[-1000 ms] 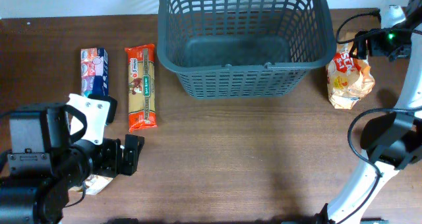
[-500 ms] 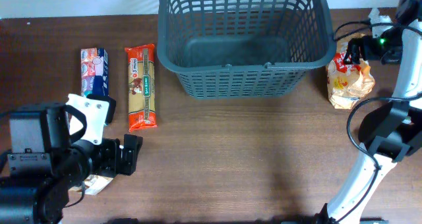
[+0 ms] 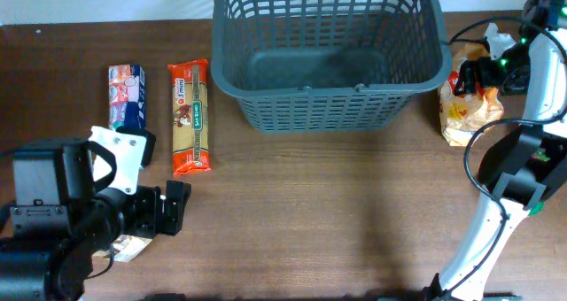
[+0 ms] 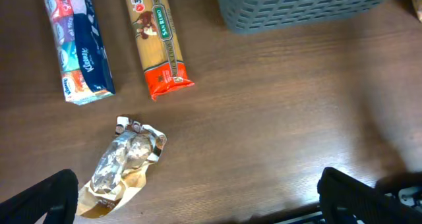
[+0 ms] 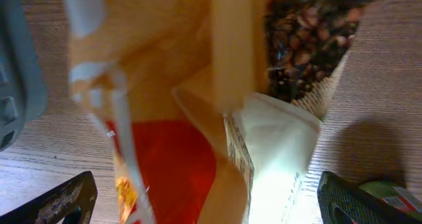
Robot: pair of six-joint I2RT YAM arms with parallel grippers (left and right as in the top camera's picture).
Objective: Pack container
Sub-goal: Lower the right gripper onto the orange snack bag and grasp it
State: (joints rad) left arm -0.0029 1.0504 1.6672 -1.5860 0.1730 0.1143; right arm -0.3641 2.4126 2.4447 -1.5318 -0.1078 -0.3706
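The snack bag [image 3: 469, 115] is between my spread fingers beside the basket's side. I need to lower my right gripper onto the middle of the bag, slightly toward the basket, and close it.
The dark grey lattice basket [image 3: 328, 87] stands at the back middle, with nothing inside; its corner shows in the left wrist view [image 4: 310, 6] and its wall in the right wrist view [image 5: 16, 72]. My right gripper [image 3: 483, 71] is open, its fingers [image 5: 211, 197] wide apart on either side of the orange and red snack bag [image 3: 469, 115], which fills the right wrist view [image 5: 165, 85]. My left gripper [image 3: 166, 208] is open and empty at the front left, fingers [image 4: 198, 197] above bare table beside a crumpled foil packet [image 4: 122, 165].
A long orange pasta pack [image 3: 190, 115] [image 4: 158, 43] and a blue tissue pack [image 3: 126, 96] [image 4: 76, 46] lie left of the basket. The foil packet [image 3: 133, 245] lies partly under the left arm. The right arm's cables loop at the right table edge.
My right gripper has moved left and a little to the front, over the snack bag. The left arm has not moved.
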